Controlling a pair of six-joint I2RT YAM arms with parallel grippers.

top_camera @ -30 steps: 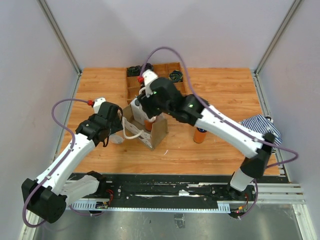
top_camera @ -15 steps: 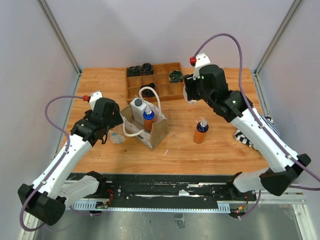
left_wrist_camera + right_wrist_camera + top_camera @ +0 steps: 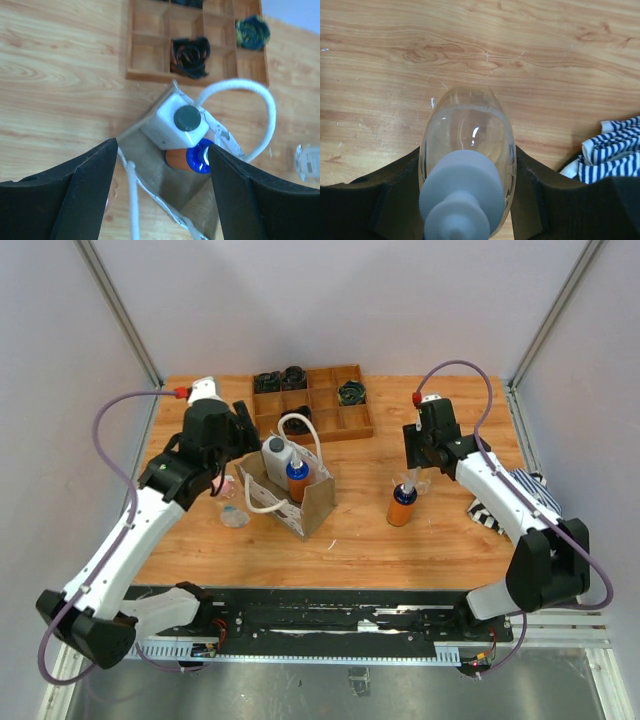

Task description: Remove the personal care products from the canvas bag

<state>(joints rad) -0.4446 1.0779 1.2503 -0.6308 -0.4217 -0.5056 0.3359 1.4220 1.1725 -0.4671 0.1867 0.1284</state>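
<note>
Next, my right gripper lowers toward the bare wood beside the standing amber-orange bottle [image 3: 401, 508], since the clear white-capped bottle [image 3: 465, 150] is still above that free spot.
The canvas bag [image 3: 312, 502] stands at centre left with its white rope handles [image 3: 250, 90] up. Inside it are a white bottle with a grey cap [image 3: 187, 117] and an orange bottle with a blue cap [image 3: 200, 156]. My left gripper [image 3: 238, 432] is open and empty, just above the bag's left side [image 3: 161, 145]. My right gripper [image 3: 413, 472] is shut on a clear white-capped bottle [image 3: 465, 150], held low over the table [image 3: 200, 390] next to a standing amber-orange bottle [image 3: 401, 508]. A flat clear jar [image 3: 233, 516] lies left of the bag.
A brown wooden compartment tray [image 3: 355, 425] with black coiled rolls [image 3: 190, 50] stands behind the bag. A blue-and-white striped cloth [image 3: 515, 495] lies at the right edge, close to my right gripper, and shows in the right wrist view [image 3: 615, 150].
My right gripper swung right from above the bag with the clear bottle and came down beside the amber bottle. My left gripper moved back and right, over the bag's left side.
</note>
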